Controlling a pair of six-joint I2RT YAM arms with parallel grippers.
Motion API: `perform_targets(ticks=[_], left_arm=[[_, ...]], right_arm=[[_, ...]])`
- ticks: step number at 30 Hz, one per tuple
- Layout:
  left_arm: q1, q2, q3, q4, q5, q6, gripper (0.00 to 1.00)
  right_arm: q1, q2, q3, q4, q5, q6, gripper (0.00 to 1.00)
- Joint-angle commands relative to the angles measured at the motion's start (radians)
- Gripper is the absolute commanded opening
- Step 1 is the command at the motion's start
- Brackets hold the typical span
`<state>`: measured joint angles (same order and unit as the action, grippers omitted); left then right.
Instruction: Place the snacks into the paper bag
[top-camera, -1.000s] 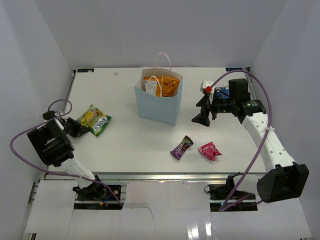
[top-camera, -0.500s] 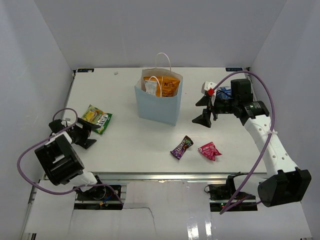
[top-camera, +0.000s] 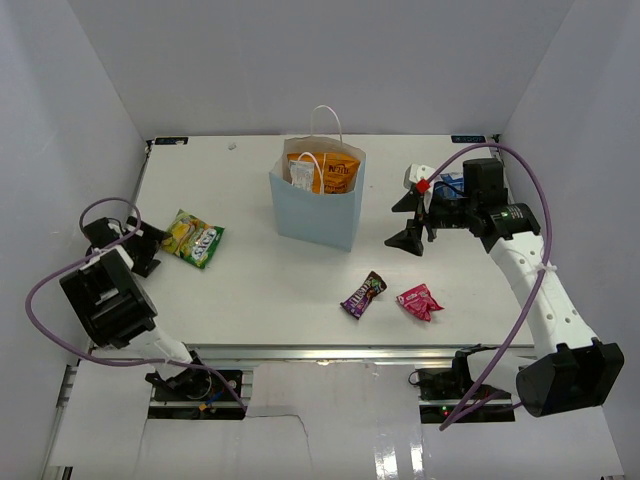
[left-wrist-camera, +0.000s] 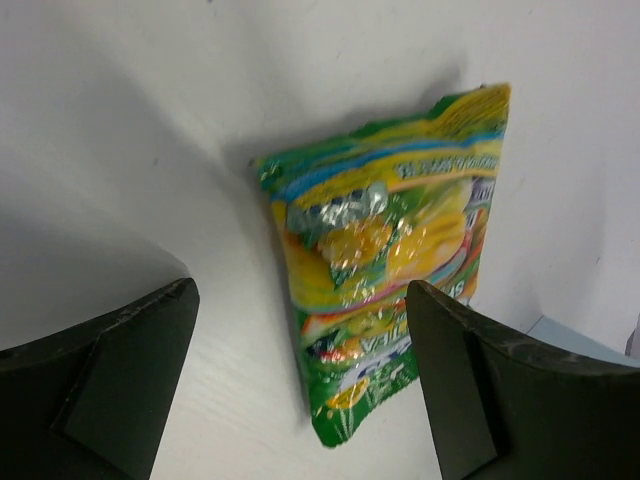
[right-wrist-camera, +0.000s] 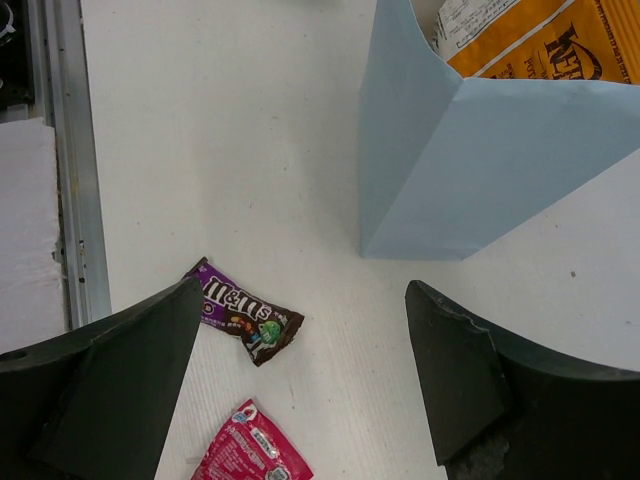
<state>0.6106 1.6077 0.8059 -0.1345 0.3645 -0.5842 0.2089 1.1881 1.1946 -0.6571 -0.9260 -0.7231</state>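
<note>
The green-yellow snack packet lies right of my left gripper in the top view, so next my left gripper needs to ease that way onto the packet's nearest edge, showing between my fingers.
The pale blue paper bag stands upright at the middle back, with an orange chip bag and a white-blue packet inside it. A green-yellow snack packet lies flat on the table to the left. My left gripper is open just to the left of it. The left wrist view shows that packet just ahead of the open gripper. A small purple packet and a pink-red one lie at the front right. My right gripper hangs open and empty above the table, right of the bag.
In the right wrist view the bag's corner is ahead, with the purple packet and pink-red packet below the left finger. A metal rail marks the table's near edge. White walls enclose the table on three sides.
My left gripper went from shut to open and has drawn back to the left of the green-yellow packet, which lies on the table. The right arm has barely moved.
</note>
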Motion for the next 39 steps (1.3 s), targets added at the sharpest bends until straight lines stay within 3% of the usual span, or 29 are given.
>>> perform_targets(ticks=[1,8,12,15,16,20,27,28,29,35,39], left_arm=[[0.003,0.104,0.029,0.027,-0.007,0.046,0.96],[0.002,0.182,0.004,0.159,0.137,0.023,0.89],[-0.011,0.219,0.004,0.194,0.198,-0.019,0.79],[-0.017,0.236,0.000,0.207,0.211,-0.032,0.67],[-0.017,0.239,-0.004,0.216,0.235,-0.048,0.56],[-0.017,0.250,-0.014,0.282,0.313,-0.080,0.39],[-0.017,0.244,0.024,0.305,0.476,-0.086,0.20],[-0.017,0.236,0.024,0.317,0.497,-0.089,0.15],[-0.017,0.225,0.021,0.319,0.519,-0.092,0.01],[-0.017,0.123,-0.008,0.322,0.672,-0.089,0.00],[-0.031,0.031,-0.074,0.317,0.760,-0.077,0.00]], right_arm=[[-0.005,-0.031,0.011,-0.015,-0.010,-0.010,0.88],[-0.005,-0.018,0.039,-0.027,0.003,-0.004,0.88],[-0.006,0.002,0.060,-0.035,0.007,-0.006,0.88],[-0.006,0.010,0.074,-0.041,0.007,-0.007,0.88],[-0.006,0.011,0.077,-0.042,0.007,-0.007,0.88],[-0.006,0.005,0.080,-0.053,0.001,-0.015,0.88],[-0.006,-0.012,0.097,-0.076,-0.025,-0.036,0.88],[-0.005,-0.013,0.105,-0.079,-0.030,-0.039,0.88],[-0.006,-0.018,0.111,-0.087,-0.034,-0.047,0.88],[0.030,-0.042,0.155,-0.092,-0.109,-0.064,0.88],[0.157,-0.033,0.163,-0.026,0.001,0.034,0.86]])
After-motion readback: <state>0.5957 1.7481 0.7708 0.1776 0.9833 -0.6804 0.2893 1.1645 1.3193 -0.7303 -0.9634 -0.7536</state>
